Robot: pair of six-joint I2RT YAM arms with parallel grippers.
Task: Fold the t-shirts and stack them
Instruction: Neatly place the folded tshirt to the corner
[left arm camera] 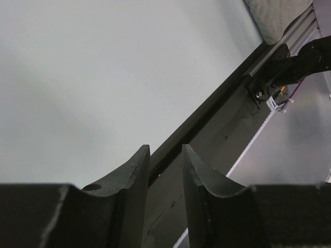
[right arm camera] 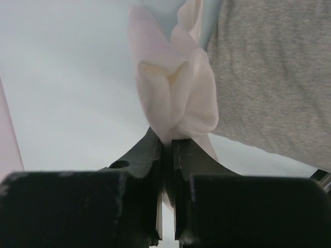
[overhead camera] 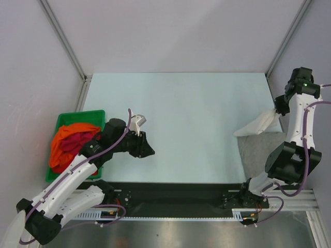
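I next need to move my right gripper back and down over the grey t-shirt (overhead camera: 253,155) (right arm camera: 274,82) to let go of the white t-shirt, as most of the grey one is still uncovered.
My right gripper (overhead camera: 281,107) is shut on a bunch of the white t-shirt (overhead camera: 258,124) and holds it lifted at the table's right edge; in the right wrist view the white fabric (right arm camera: 173,88) rises from between the fingers. The grey t-shirt (overhead camera: 253,155) lies flat beneath it at the right, and it shows in the right wrist view (right arm camera: 269,67). The orange t-shirt (overhead camera: 70,134) and the dark red t-shirt (overhead camera: 75,143) lie crumpled in the green bin (overhead camera: 83,116). My left gripper (overhead camera: 147,150) is open and empty over the table, right of the bin; its fingers (left arm camera: 135,175) stand apart.
The pale table surface (overhead camera: 181,124) spans the middle. A black rail (overhead camera: 176,194) runs along the near edge, and it shows in the left wrist view (left arm camera: 227,103). Grey walls close in the back and sides.
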